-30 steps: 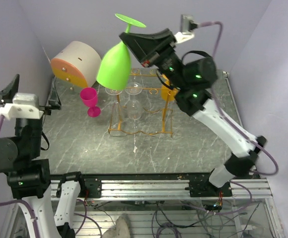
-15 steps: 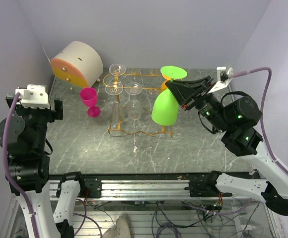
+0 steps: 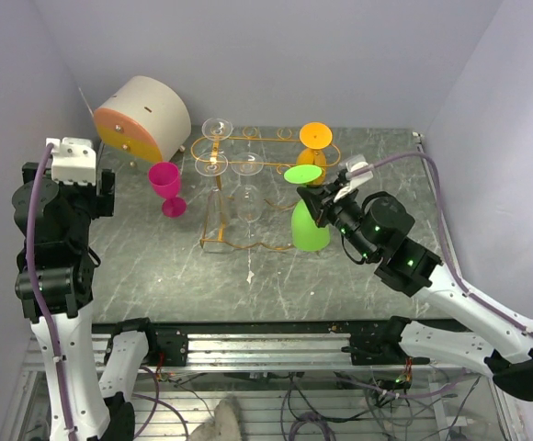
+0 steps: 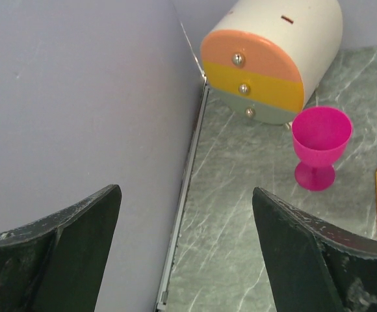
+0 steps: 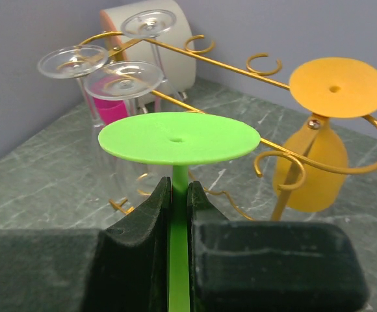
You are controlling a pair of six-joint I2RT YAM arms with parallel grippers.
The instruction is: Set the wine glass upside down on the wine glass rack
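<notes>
An empty hook by the orange glass is to the right of my right gripper in the wrist view. I should slide the wine glass's stem there, lower its foot and let go.
My right gripper (image 3: 320, 204) (image 5: 179, 192) is shut on the stem of a green wine glass (image 3: 308, 223) (image 5: 179, 138), held upside down with its round foot on top. The glass is at the front right of the gold wire wine glass rack (image 3: 257, 138) (image 5: 266, 78), beside an open loop hook, not hung on it. An orange glass (image 3: 315, 138) (image 5: 318, 149) and three clear glasses (image 3: 230, 165) (image 5: 104, 65) hang upside down on the rack. My left gripper (image 4: 185, 214) is open and empty, high by the left wall.
A pink glass (image 3: 166, 187) (image 4: 320, 146) stands upright left of the rack. A beige drum-shaped box (image 3: 142, 115) (image 4: 273, 58) with an orange face sits at the back left. Walls close in on the left, back and right.
My right arm has swung the green glass down from high above the rack to its front right side and drawn it lower. My left arm has turned and moved lower.
</notes>
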